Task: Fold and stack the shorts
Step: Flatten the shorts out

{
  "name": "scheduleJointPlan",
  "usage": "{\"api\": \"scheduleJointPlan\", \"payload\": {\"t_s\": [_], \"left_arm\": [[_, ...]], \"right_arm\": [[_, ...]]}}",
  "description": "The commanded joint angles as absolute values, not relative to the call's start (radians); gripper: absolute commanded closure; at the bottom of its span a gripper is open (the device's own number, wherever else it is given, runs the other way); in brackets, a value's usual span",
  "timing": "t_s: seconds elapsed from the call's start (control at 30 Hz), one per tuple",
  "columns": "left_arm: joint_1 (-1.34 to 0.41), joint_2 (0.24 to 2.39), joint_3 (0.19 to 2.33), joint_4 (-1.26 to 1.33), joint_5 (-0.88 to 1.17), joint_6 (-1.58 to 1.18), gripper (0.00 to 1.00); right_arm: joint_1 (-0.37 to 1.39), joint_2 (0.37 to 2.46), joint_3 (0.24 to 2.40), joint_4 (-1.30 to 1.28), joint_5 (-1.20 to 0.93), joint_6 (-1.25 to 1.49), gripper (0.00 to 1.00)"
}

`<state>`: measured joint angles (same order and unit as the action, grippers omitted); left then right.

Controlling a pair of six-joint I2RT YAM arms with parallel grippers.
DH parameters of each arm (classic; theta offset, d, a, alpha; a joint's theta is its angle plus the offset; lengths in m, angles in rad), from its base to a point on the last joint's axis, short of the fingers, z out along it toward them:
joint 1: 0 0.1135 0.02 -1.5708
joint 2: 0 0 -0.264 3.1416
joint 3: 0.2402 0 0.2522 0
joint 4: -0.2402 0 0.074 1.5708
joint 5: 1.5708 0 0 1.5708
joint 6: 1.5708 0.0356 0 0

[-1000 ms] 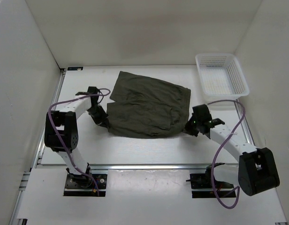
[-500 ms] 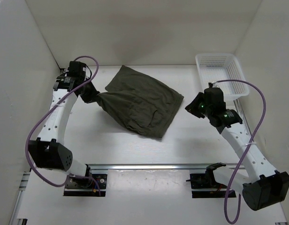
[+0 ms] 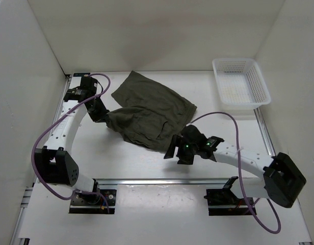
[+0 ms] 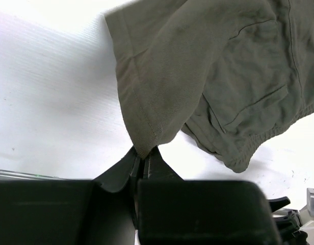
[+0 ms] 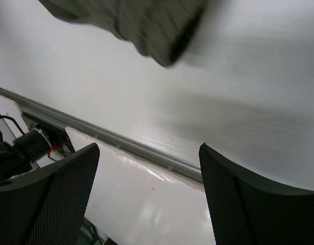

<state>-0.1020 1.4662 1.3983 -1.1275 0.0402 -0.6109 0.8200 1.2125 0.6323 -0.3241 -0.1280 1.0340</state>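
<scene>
The right gripper lowers and reaches outward onto the near waistband corner of the shorts next, because that corner still lies beyond its open, empty fingers.
The dark olive shorts (image 3: 149,112) lie crumpled and partly folded on the white table, back of centre. My left gripper (image 3: 103,118) is shut on their left hem corner. In the left wrist view the cloth (image 4: 208,66) rises out of the closed left gripper (image 4: 145,154). My right gripper (image 3: 173,151) hovers just off the near corner of the shorts, open and holding nothing. In the right wrist view the right gripper (image 5: 148,148) has its mesh pads (image 5: 60,199) spread wide. A blurred tip of the shorts (image 5: 147,25) shows at the top.
A white mesh basket (image 3: 241,81) stands at the back right of the table. The aluminium rail (image 3: 162,180) runs along the table's near edge, with both arm bases in front of it. White walls close in the left, back and right sides.
The right gripper let go of the shorts, opened, and swung from their right side to their near corner. The left gripper dragged the shorts left and back, still shut on the hem.
</scene>
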Motion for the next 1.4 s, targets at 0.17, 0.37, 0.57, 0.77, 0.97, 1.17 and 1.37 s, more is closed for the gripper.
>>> {"api": "scheduleJointPlan", "payload": {"t_s": [0.17,0.37,0.57,0.77,0.97,1.17,1.37], "left_arm": [[-0.103,1.462,1.427,-1.117,0.025,-0.600,0.90],[-0.103,1.462,1.427,-1.117,0.025,-0.600,0.90],[-0.103,1.473,1.427,-1.117,0.025,-0.600,0.90],[-0.103,1.482,1.427,-1.117,0.025,-0.600,0.90],[-0.103,1.482,1.436,-1.117,0.025,-0.600,0.90],[-0.103,1.482,1.436,-1.127,0.025,-0.600,0.90],[-0.103,1.473,1.523,-1.196,0.005,-0.568,0.90]], "right_arm": [[0.853,1.521,0.840,-0.224,-0.026,1.017,0.33],[0.853,1.696,0.946,-0.224,-0.038,1.008,0.31],[0.818,1.729,0.953,-0.314,0.072,1.081,0.25],[0.767,1.681,0.904,-0.314,0.170,1.097,0.31],[0.767,1.672,0.923,-0.350,0.230,1.129,0.45],[0.747,1.672,0.951,-0.379,0.345,1.108,0.91],[0.681,1.527,1.008,-0.452,0.380,0.927,1.00]]}}
